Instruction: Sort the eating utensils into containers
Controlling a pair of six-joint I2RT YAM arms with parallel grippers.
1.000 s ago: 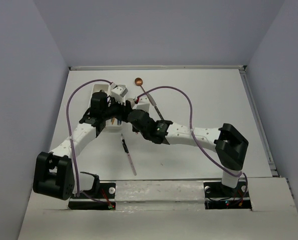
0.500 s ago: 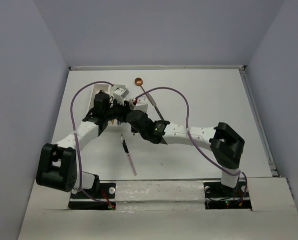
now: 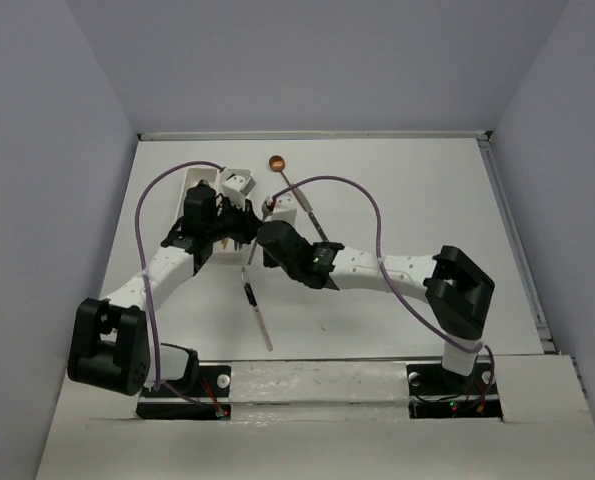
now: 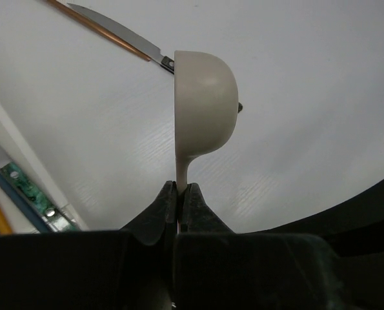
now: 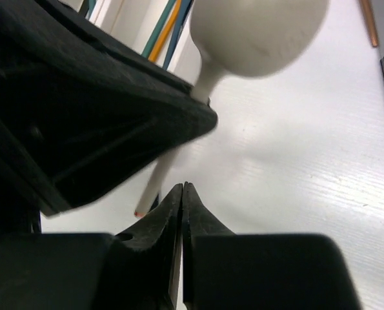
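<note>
I should turn my left gripper next and carry the spoon (image 4: 204,106) past the container holding a knife, down into the other white container.
My left gripper (image 4: 179,186) is shut on the neck of a beige spoon (image 4: 204,106), which it holds above the table, bowl forward. In the right wrist view the spoon's bowl (image 5: 256,29) is at the top and its handle runs down through the left gripper's dark body. The handle's tip ends just left of my right gripper (image 5: 182,187), which is shut with nothing in it. From above, both grippers (image 3: 239,228) (image 3: 261,245) meet beside the two white containers (image 3: 195,180) (image 3: 241,181). Teal and orange utensils (image 5: 161,26) lie in one container.
A copper spoon (image 3: 275,162) and a silver knife (image 3: 312,215) lie behind the grippers on the table. A black-and-pink knife (image 3: 257,310) lies nearer the arm bases. Purple cables loop over both arms.
My left gripper's jaws have closed on the beige spoon. The right gripper has come off the spoon's handle and shut empty, shifting slightly right.
</note>
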